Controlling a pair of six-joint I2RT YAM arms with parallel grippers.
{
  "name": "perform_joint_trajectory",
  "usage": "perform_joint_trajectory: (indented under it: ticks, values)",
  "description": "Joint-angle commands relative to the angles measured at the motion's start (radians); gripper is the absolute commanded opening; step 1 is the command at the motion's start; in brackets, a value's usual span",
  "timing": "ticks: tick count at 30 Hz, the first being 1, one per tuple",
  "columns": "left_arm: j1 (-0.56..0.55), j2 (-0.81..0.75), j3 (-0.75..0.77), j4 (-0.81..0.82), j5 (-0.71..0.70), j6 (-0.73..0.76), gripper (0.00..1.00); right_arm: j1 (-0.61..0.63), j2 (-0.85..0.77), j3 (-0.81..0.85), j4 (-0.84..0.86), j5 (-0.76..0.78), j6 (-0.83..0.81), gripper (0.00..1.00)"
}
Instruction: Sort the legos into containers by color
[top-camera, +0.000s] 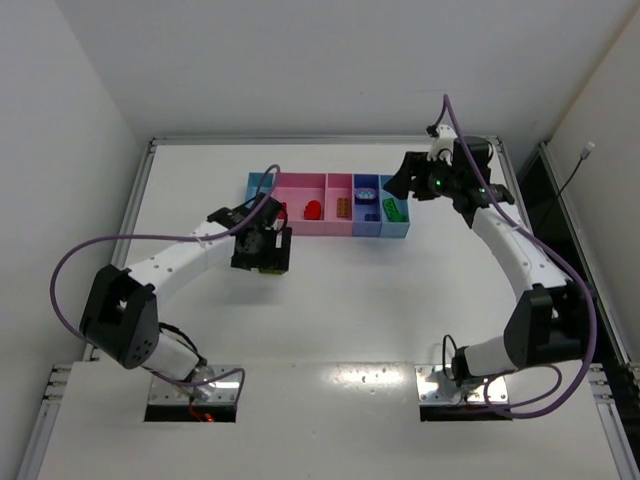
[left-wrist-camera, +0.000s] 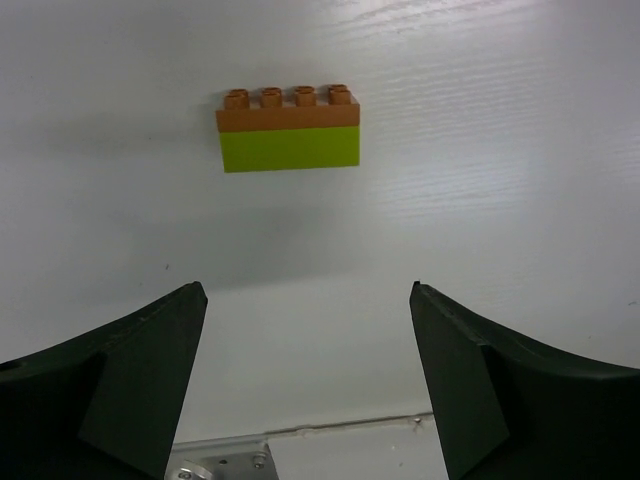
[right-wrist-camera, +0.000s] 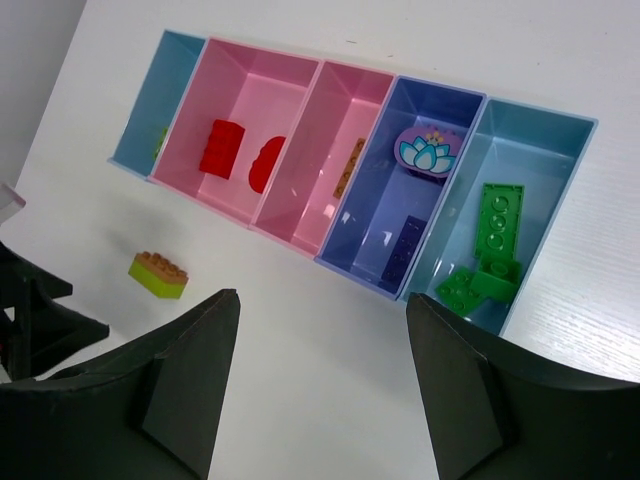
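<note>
My left gripper needs to go down open around the ends of the orange plate and yellow-green brick (top-camera: 272, 271) (left-wrist-camera: 288, 135) next and close. The stack is below my gripper on the tabletop.
An orange plate stacked on a yellow-green brick (left-wrist-camera: 288, 135) lies on the white table, ahead of my left gripper (left-wrist-camera: 305, 290), which is open and holds nothing. The same stack (right-wrist-camera: 158, 274) shows in the right wrist view in front of the trays. The light blue tray (right-wrist-camera: 150, 100) holds a yellow-green piece. Two red legos (right-wrist-camera: 220, 147) are in the wide pink tray (right-wrist-camera: 250, 90), an orange strip (right-wrist-camera: 348, 167) in the narrow pink one, purple legos (right-wrist-camera: 405, 247) in the periwinkle one, green legos (right-wrist-camera: 497, 215) in the blue tray (right-wrist-camera: 540, 130). My right gripper (right-wrist-camera: 322, 300) hovers open near the trays' right end.
The row of trays (top-camera: 300, 190) stands at the back middle of the table. The left arm (top-camera: 170, 260) reaches in from the left and the right arm (top-camera: 510, 240) curves in from the right. Walls close both sides.
</note>
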Motion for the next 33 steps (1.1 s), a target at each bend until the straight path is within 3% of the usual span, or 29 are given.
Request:
perform_joint_trajectory:
  ticks: [1, 10, 14, 21, 24, 33]
  values:
    - [0.009, 0.014, 0.003, 0.014, 0.016, -0.078, 0.90, -0.008, -0.036, -0.011, 0.033, -0.006, -0.002, 0.70]
    - [-0.023, 0.057, -0.034, 0.142, 0.004, -0.108, 0.90, -0.017, -0.025, -0.011, 0.033, -0.025, -0.002, 0.70]
    - [-0.033, 0.077, -0.057, 0.200, -0.057, -0.095, 0.85, -0.017, -0.016, -0.001, 0.033, -0.034, -0.002, 0.70]
    - [-0.023, 0.114, -0.047, 0.261, -0.131, -0.077, 0.85, -0.017, -0.016, -0.001, 0.033, -0.043, -0.002, 0.70]
    - [-0.014, 0.147, -0.038, 0.261, -0.145, -0.077, 0.93, -0.017, -0.006, -0.001, 0.033, -0.043, -0.002, 0.70]
    - [0.015, 0.180, -0.038, 0.280, -0.145, -0.077, 0.93, -0.017, 0.012, -0.001, 0.033, -0.043, -0.002, 0.70]
